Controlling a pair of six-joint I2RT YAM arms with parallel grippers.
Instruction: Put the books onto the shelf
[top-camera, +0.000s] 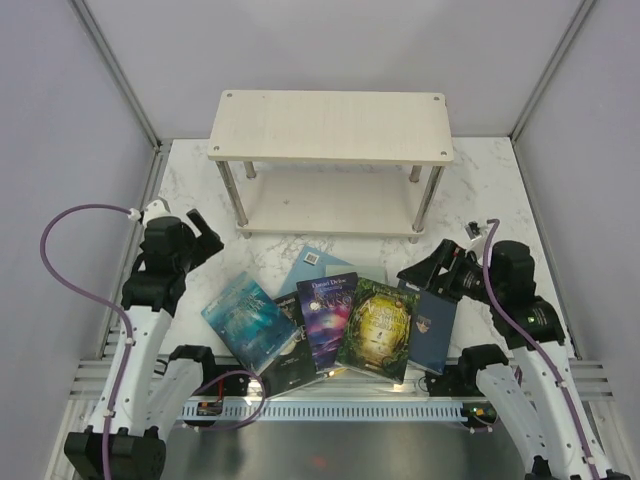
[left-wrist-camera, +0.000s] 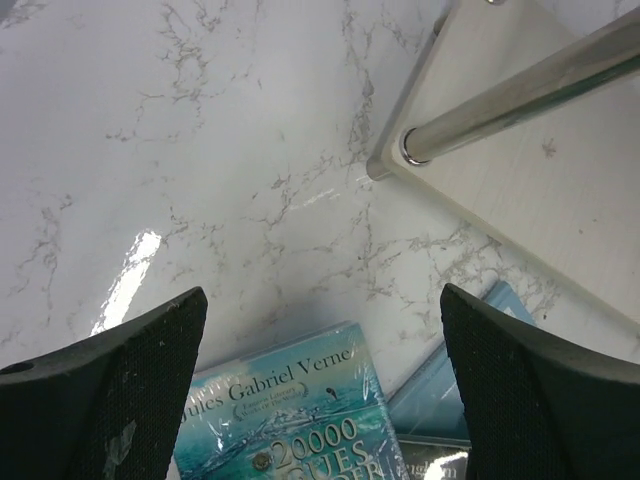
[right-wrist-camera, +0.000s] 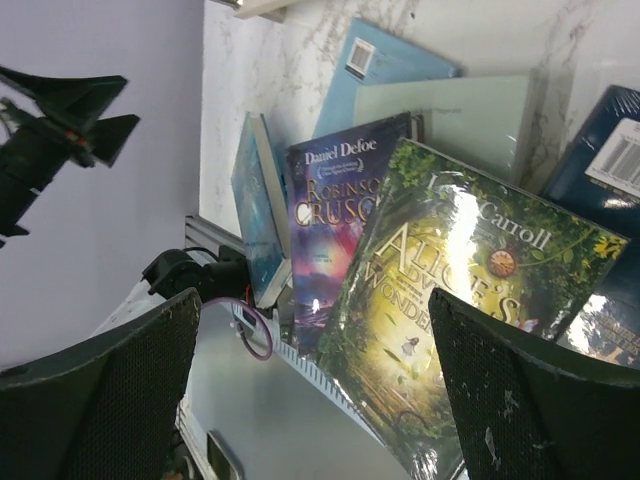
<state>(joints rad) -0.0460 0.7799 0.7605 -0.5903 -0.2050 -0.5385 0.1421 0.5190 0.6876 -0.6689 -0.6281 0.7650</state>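
Observation:
My right gripper lowers and draws back onto the green-gold book's edge next. That edge lies uncovered by the navy book, below and back of my right gripper.
Several books lie fanned on the marble near the front edge: a teal one, a purple galaxy one, a green-gold one, a navy one and a light blue one behind them. The two-tier pale wood shelf stands at the back with nothing on its boards. My left gripper hovers open left of the fan, with the teal book just below its fingers. My right gripper hangs open at the right end of the fan, facing the green-gold book and the purple book.
The shelf's lower board and a metal post are close to the left gripper. A slotted metal rail with a purple cable runs along the front edge. Grey walls enclose the table on three sides.

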